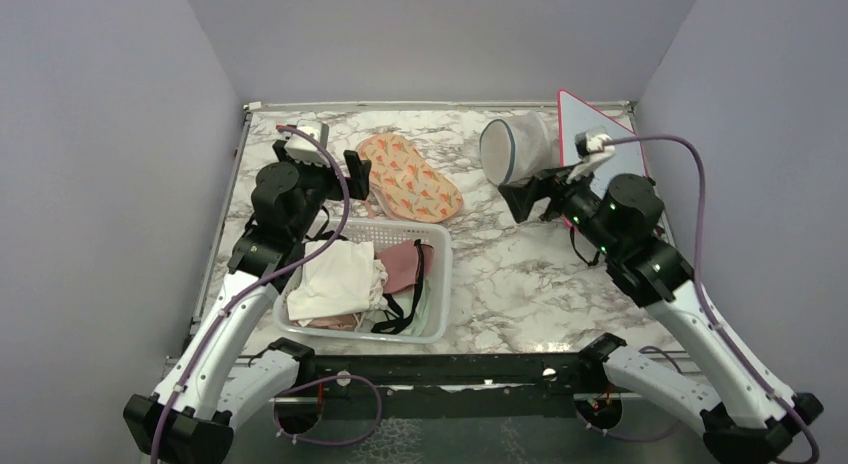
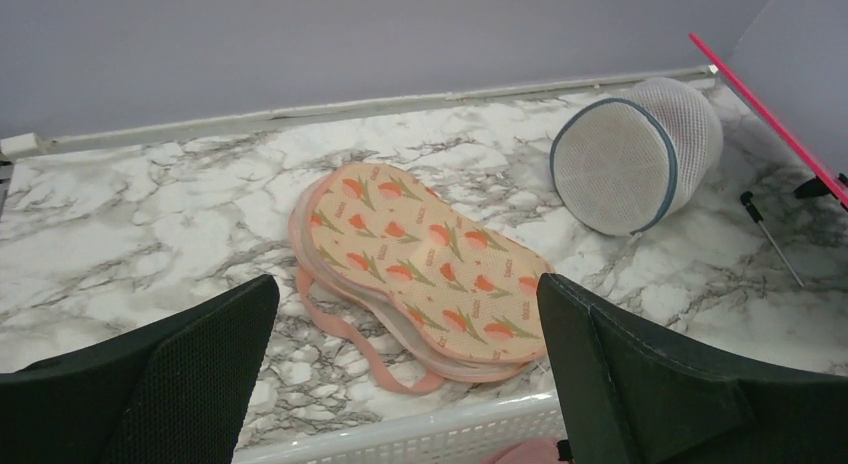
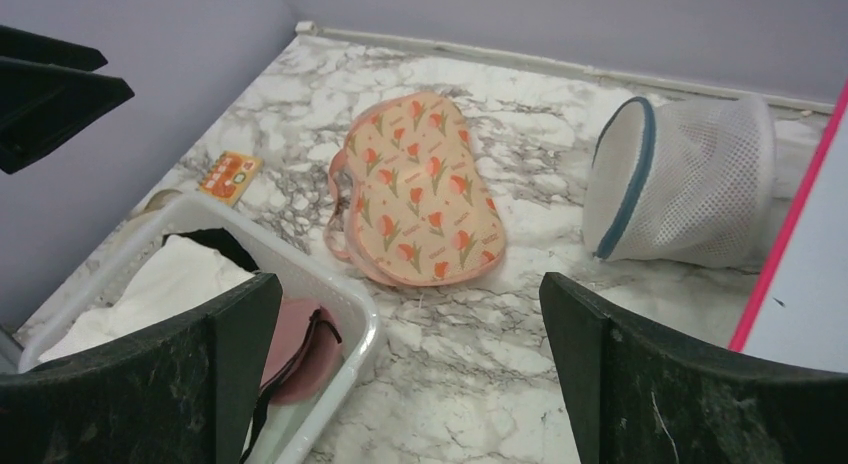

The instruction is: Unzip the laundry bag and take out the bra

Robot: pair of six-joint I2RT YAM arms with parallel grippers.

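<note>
The grey-blue zipper (image 1: 513, 145) (image 3: 646, 146) lies outward of my right gripper, so my gripper will move outward over the laundry bag and tip down to close on it.
The laundry bag (image 1: 518, 144) is a white mesh cylinder with grey-blue piping. It lies on its side at the back right of the marble table. It also shows in the left wrist view (image 2: 635, 154) and the right wrist view (image 3: 690, 184). I see no dark red bra; the mesh hides whatever is inside. My left gripper (image 1: 335, 179) is open and empty above the basket's far edge (image 2: 405, 294). My right gripper (image 1: 535, 196) is open and empty just in front of the bag, held above the table (image 3: 410, 289).
A peach tulip-print padded case (image 1: 410, 176) lies flat at the back centre. A white slatted basket (image 1: 440, 284) at front left holds a white cloth (image 1: 335, 279) and a dusty pink garment with black straps (image 1: 405, 264). A pink-edged board (image 1: 600, 119) leans at the back right.
</note>
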